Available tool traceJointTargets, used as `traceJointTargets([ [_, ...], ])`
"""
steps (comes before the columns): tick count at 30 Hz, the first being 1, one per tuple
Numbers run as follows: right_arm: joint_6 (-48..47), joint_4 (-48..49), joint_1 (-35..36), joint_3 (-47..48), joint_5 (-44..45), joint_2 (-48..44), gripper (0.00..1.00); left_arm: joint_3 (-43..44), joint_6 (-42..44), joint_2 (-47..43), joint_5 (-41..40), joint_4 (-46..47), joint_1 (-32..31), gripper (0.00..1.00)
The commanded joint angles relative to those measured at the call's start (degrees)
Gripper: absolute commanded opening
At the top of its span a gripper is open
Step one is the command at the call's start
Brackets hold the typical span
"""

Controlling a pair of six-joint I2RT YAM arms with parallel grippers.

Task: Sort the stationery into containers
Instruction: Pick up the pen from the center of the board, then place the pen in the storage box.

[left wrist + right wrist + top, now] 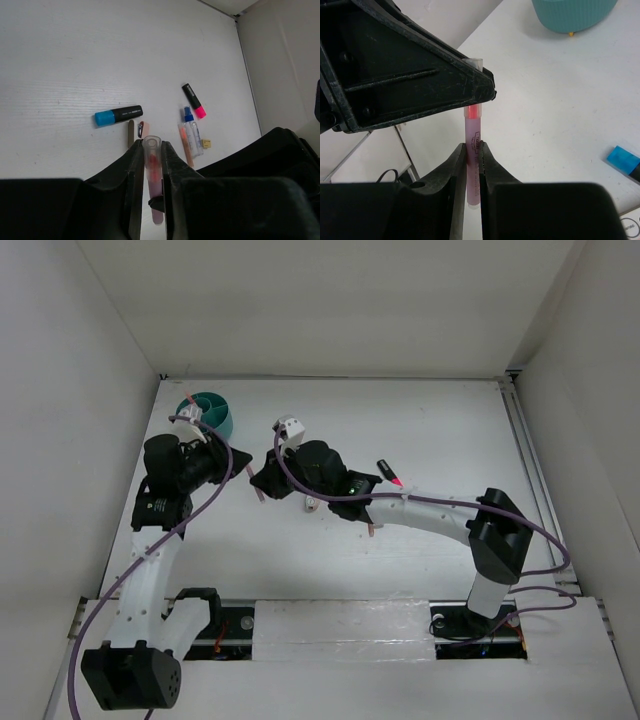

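Next, my left gripper will carry the pink translucent pen outward, to the left in the top view, and let it go into the teal tub (210, 412), which already has a pen in it.
A pink translucent pen (153, 167) is held at both ends. My left gripper (151, 146) is shut on its clear-capped end, and my right gripper (472, 148) is shut on its barrel (473, 131). The two grippers meet above the table just right of the round teal tub (210, 412), which also shows in the right wrist view (572, 15). On the table lie a black marker with a blue end (118, 115), a black marker with a pink end (194, 100), a clear blue-capped bottle (192, 131), a salmon-pink pen (186, 145) and a tiny tan block (206, 144).
A small pink piece (145, 129) and a tan stick (131, 133) lie just beyond the left fingers. White walls enclose the table on the left, back and right. The right arm (440, 515) stretches across the middle of the table.
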Motion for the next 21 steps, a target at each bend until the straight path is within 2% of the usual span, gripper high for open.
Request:
traceJointTargets([
  [1, 0.41, 3.45, 0.37, 2.99, 0.69, -0.6, 0.0, 1.52, 0.55, -0.77, 1.76, 1.85, 0.32, 0.01],
  [4, 0.41, 3.45, 0.37, 3.52, 0.69, -0.07, 0.0, 1.52, 0.55, -0.25, 2.55, 1.85, 0.32, 0.0],
  [5, 0.41, 3.45, 0.37, 3.52, 0.69, -0.07, 0.06, 1.52, 0.55, -0.25, 3.16, 2.72, 0.32, 0.0],
  [7, 0.41, 3.45, 0.37, 3.52, 1.22, -0.07, 0.33, 2.3, 0.55, -0.25, 3.95, 3.43, 0.32, 0.0],
  [8, 0.41, 3.45, 0.37, 2.91, 1.83, -0.07, 0.59, 3.09, 0.55, 0.36, 3.44, 3.43, 0.32, 0.0],
  [10, 0.41, 3.45, 0.37, 1.59, 2.53, -1.47, 0.82, 5.02, 0.55, 0.89, 1.86, 3.43, 0.32, 0.0],
  [11, 0.41, 3.45, 0.37, 0.98, 2.54, -2.0, 0.97, 7.12, 0.55, 1.51, -0.41, 3.43, 0.32, 0.0],
  [12, 0.41, 3.45, -0.32, -0.25, 2.54, -2.52, 1.0, 8.18, 0.55, 1.51, -1.91, 2.82, 0.32, 0.0],
  [17, 0.94, 2.93, -1.56, -6.22, 4.74, -9.36, 1.0, 13.99, -0.51, 6.25, -11.93, 2.81, 0.32, 0.0],
  [21, 1.99, 2.4, -2.09, -13.69, 7.37, -16.31, 1.0, 20.13, -2.7, 13.96, -26.58, 5.0, 0.32, 0.0],
])
